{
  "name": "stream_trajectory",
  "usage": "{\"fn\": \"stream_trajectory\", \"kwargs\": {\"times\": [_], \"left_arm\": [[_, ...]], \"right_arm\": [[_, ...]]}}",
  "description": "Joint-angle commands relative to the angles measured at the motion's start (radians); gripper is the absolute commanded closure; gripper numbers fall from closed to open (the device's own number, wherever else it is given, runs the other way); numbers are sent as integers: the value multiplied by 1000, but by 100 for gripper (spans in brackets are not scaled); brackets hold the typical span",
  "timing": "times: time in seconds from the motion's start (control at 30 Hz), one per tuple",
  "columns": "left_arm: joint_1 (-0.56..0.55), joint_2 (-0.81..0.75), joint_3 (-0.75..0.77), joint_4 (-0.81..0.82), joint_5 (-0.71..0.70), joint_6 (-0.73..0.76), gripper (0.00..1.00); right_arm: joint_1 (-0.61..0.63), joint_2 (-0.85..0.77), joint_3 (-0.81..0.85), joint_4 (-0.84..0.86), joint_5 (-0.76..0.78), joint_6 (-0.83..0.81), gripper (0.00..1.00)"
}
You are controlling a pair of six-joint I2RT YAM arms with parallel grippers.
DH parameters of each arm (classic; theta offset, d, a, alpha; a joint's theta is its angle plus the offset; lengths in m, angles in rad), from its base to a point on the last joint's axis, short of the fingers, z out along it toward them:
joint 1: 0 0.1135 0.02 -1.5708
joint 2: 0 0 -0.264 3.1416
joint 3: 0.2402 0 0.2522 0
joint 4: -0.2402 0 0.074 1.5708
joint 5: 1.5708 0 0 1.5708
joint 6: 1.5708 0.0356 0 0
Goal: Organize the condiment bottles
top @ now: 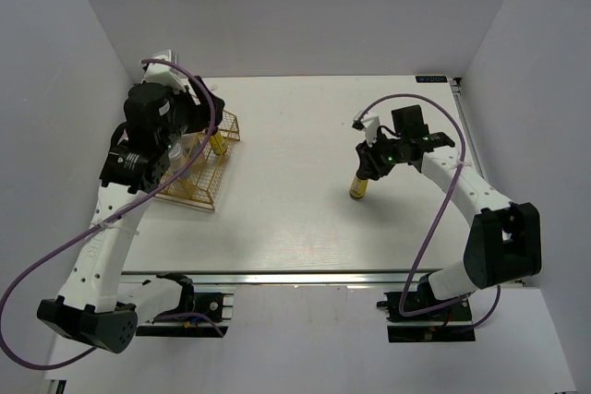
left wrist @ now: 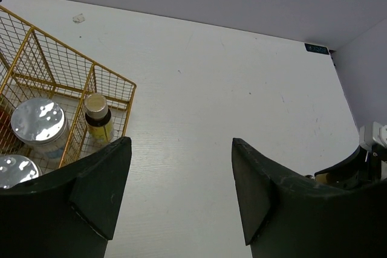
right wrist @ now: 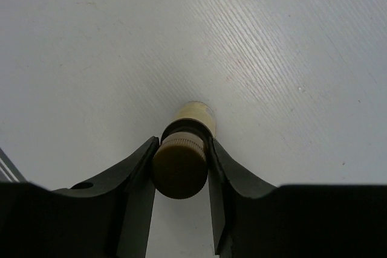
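Note:
The cell beside the amber bottle there in the basket still has empty room. I should next lift my right gripper, carry the bottle across and lower it there.
A dark amber condiment bottle [top: 358, 188] with a yellow label hangs in my right gripper above the white table, right of centre. My right gripper [top: 371, 163] is shut on its brown cap [right wrist: 179, 167], one finger pressing each side. Another amber bottle [left wrist: 98, 119] stands in the gold wire basket [left wrist: 91, 74], in the cell nearest the open table. Two white bottles with silver caps [left wrist: 38, 122] [left wrist: 12, 170] fill the cells beside it. My left gripper [left wrist: 180, 143] hovers open over the table beside the basket, holding nothing. The larger black-capped bottle is out of view.
The basket [top: 223, 177] sits at the table's left side under the left arm [top: 148, 126]. A purple cable loops off each arm. White walls close in the table at the back and both sides.

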Motion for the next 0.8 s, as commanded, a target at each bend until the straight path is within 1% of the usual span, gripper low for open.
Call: {"fn": "stream_trajectory", "kwargs": {"times": [0.0, 0.13, 0.17, 0.23, 0.27, 0.33, 0.37, 0.4, 0.43, 0.47, 0.5, 0.53, 0.6, 0.63, 0.67, 0.77], "left_arm": [[4, -26, 71, -5, 12, 5, 22], [4, -28, 137, -11, 15, 20, 18], [4, -32, 161, -14, 13, 22, 17], [4, -40, 181, -18, 4, 26, 13], [4, -52, 195, -20, 0, 28, 12], [4, -64, 205, -29, -11, 29, 10], [4, -74, 206, -31, -13, 29, 9], [4, -90, 203, -31, -17, 29, 8], [4, -103, 200, -29, -19, 29, 7], [4, -113, 185, -28, -23, 28, 6], [4, -135, 179, -26, -26, 23, 6], [4, -146, 169, -25, -36, 20, 6], [4, -173, 151, -25, -46, 6, 6], [4, -181, 143, -22, -46, 2, 5], [4, -190, 139, -23, -46, -3, 5], [4, -215, 120, -29, -54, -17, 5]], "right_arm": [[42, -25, 118, 32, -112, 0, 100], [187, 22, 282, 64, -143, 45, 100], [212, 63, 363, 71, -152, 62, 100], [273, 143, 446, 89, -170, 117, 100], [293, 175, 530, 107, -173, 135, 100], [346, 241, 624, 117, -184, 196, 100], [362, 313, 671, 124, -187, 222, 100], [394, 350, 781, 132, -192, 267, 100], [410, 429, 841, 134, -190, 288, 100], [427, 473, 904, 135, -187, 310, 100], [454, 516, 1034, 137, -184, 331, 100], [467, 595, 1098, 135, -175, 367, 100], [500, 663, 1234, 153, -160, 393, 100], [511, 701, 1251, 172, -146, 413, 100], [520, 711, 1253, 228, -135, 418, 100], [559, 720, 1212, 314, -103, 424, 100]]}}
